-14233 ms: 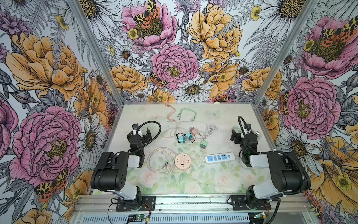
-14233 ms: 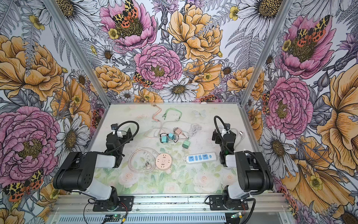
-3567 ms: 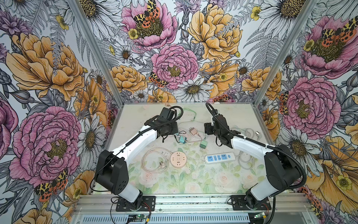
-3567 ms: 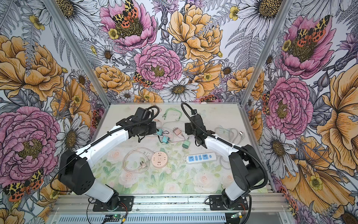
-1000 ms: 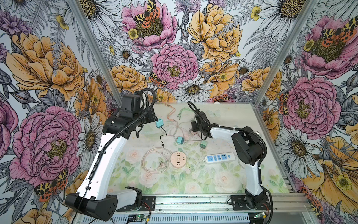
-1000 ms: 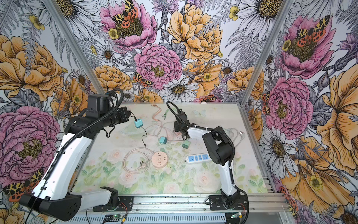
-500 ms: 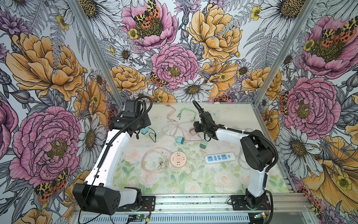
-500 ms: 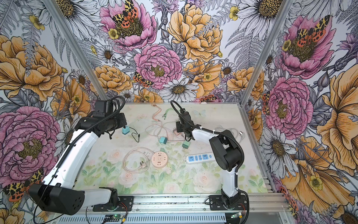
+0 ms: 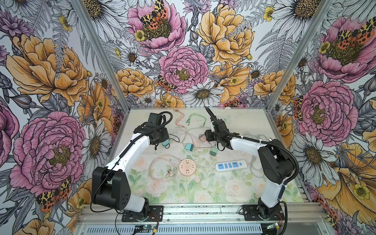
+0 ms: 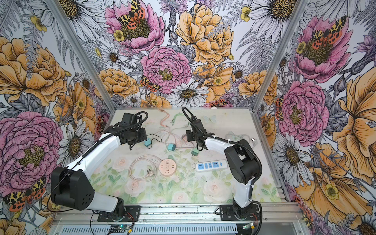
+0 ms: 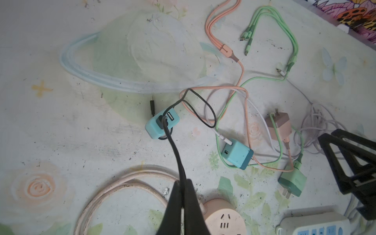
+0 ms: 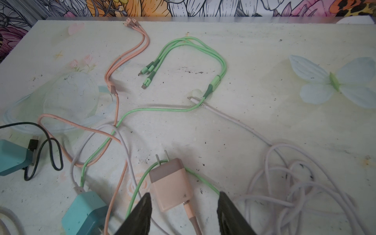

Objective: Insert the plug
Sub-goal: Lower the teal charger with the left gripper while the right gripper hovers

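Note:
My left gripper moves down next, rests the teal charger plug (image 9: 165, 143) on the bare tabletop beneath it, and releases the thin black cable, since that spot lies clear.
My left gripper (image 11: 184, 181) is shut on a thin black cable (image 11: 176, 154), gripped a short way up from the teal charger plug (image 11: 162, 124) it runs to. That plug (image 9: 165, 143) sits at or just above the table, right beside the left gripper (image 9: 160, 140). My right gripper (image 12: 185, 195) is open, its fingers straddling the back end of a pink charger plug (image 12: 171, 182) lying flat on the table. A round pink socket (image 9: 187, 166) and a white and blue power strip (image 9: 231, 165) lie nearer the front in both top views.
A second teal charger (image 9: 190, 147) and a green charger (image 9: 213, 151) lie between the grippers amid tangled pink, green and white cables. A coiled pink cord (image 9: 160, 169) lies left of the round socket. A white cable bundle (image 12: 295, 183) is beside the right gripper.
The left arm has come down from a raised pose, bringing the dangling teal plug to table level and toward the middle. The right gripper has stayed open by the pink charger.

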You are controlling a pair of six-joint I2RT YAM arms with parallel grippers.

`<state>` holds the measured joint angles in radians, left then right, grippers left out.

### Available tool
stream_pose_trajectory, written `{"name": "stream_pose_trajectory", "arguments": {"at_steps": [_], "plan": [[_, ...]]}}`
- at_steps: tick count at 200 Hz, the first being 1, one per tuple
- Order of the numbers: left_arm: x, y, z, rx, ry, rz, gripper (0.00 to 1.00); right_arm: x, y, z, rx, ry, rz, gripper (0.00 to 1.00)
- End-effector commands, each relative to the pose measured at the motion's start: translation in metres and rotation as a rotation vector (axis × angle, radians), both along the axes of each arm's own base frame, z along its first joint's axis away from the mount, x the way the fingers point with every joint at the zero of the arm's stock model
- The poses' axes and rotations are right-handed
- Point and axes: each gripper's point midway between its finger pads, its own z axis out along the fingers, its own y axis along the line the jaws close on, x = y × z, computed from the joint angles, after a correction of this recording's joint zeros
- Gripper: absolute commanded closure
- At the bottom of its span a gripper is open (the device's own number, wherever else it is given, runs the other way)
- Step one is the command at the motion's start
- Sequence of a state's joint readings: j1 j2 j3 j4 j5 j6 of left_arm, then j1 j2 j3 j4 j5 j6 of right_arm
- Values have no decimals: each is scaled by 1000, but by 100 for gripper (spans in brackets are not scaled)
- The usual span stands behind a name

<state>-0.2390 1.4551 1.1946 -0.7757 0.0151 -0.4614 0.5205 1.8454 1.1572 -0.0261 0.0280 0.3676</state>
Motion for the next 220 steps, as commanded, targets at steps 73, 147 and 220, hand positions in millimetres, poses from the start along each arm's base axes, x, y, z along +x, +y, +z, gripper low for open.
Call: {"name": "stream_pose_trajectory", "arguments": {"at_steps": [73, 147, 220], "plan": [[26, 43, -31, -18, 22, 118, 100, -11, 12, 5, 72, 30, 22, 47], [68, 48, -67, 29, 82, 98, 98, -11, 12, 3, 74, 36, 17, 47], [85, 54, -49, 53, 28, 134, 64, -10, 10, 3, 59, 32, 19, 46]]}}
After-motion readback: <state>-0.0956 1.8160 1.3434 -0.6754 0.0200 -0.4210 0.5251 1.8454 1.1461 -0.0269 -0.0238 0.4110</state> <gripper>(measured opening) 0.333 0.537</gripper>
